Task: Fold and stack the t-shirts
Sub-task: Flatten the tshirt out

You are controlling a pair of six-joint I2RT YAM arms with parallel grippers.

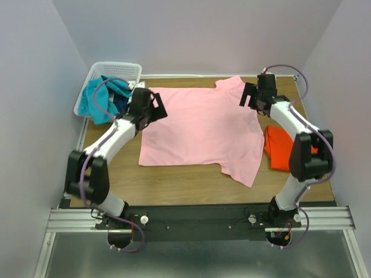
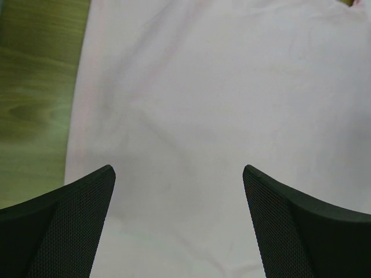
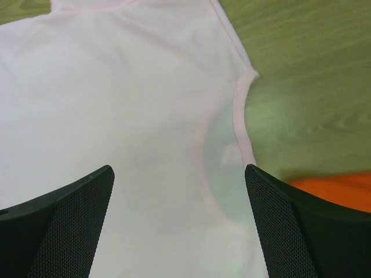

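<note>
The pink shirt's near corner on the basket side lies flat and uncovered. So my left gripper should move back and down onto it, then close.
A light pink t-shirt lies spread flat in the middle of the wooden table. It fills the left wrist view and most of the right wrist view, where its neckline shows. A bright orange shirt lies folded at the right, beside the pink one; its edge shows in the right wrist view. My left gripper is open just above the pink shirt's far left edge. My right gripper is open above its far right part, by the neckline. Both hold nothing.
A white basket stands at the far left corner with teal and dark blue garments hanging out of it. Bare wooden table shows in front of the pink shirt. Walls close in on three sides.
</note>
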